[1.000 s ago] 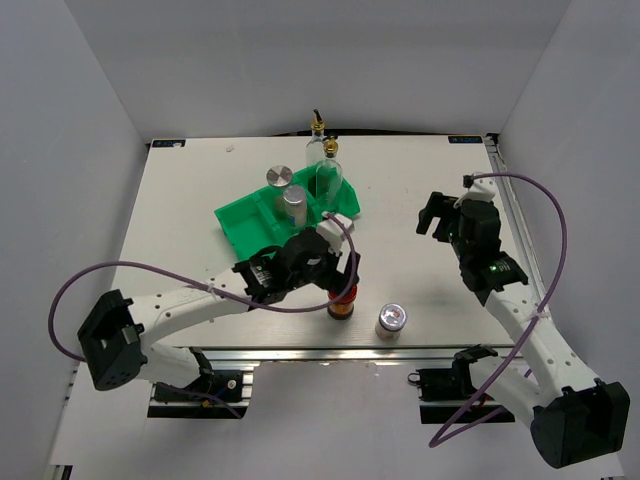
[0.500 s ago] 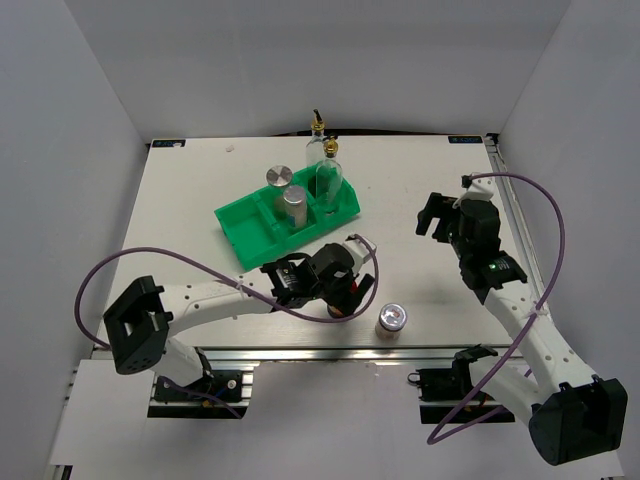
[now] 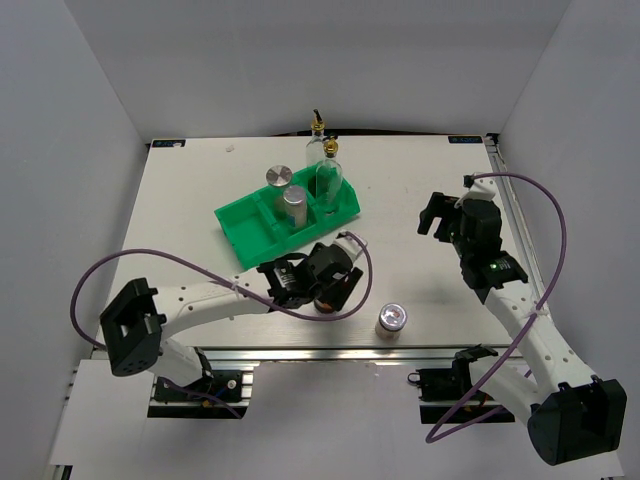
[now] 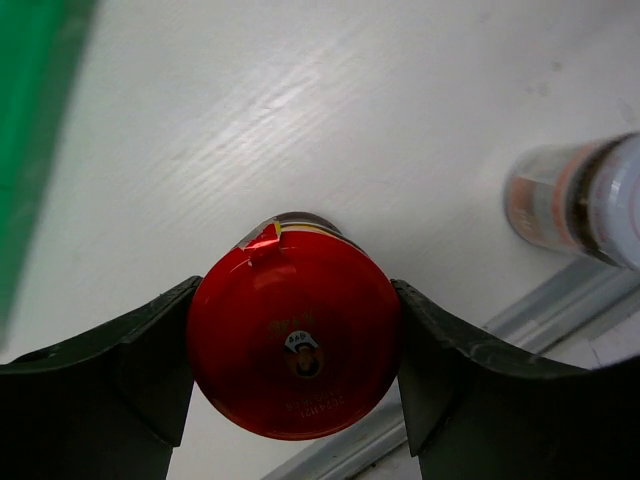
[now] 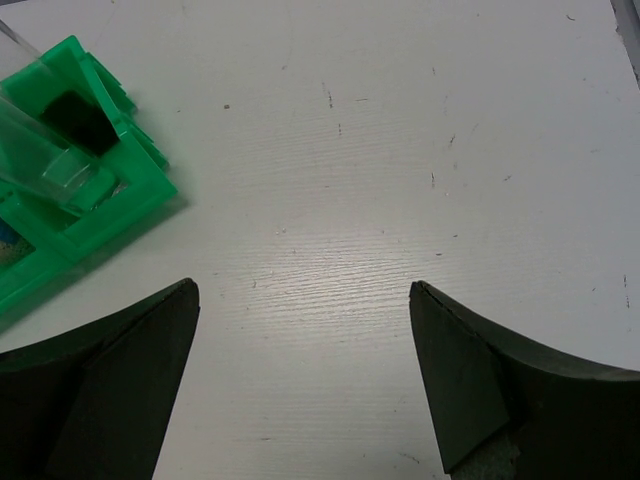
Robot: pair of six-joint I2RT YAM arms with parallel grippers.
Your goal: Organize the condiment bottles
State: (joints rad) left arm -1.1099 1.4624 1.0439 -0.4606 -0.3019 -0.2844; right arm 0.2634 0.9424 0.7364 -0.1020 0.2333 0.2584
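The tray's end section is empty, so I should next lift my left gripper outward and to the left in the top view, then lower it and release the dark red-lidded jar there.
My left gripper is shut on the dark red-lidded jar near the table's front edge, a finger pressing each side of the lid. In the top view the jar is mostly hidden under the wrist. A silver-lidded shaker jar stands just right of it and shows in the left wrist view. Two silver-lidded jars and two glass cruets stand in the green tray. The second cruet stands in the back of the tray. My right gripper is open and empty over bare table.
The green tray's corner lies left of my right gripper, with a cruet's glass in it. The table's metal front edge runs close to the red-lidded jar. Grey walls enclose the table on three sides.
My left gripper has come down over the red-lidded jar and closed on it, then shifted slightly left. The right arm has not moved.
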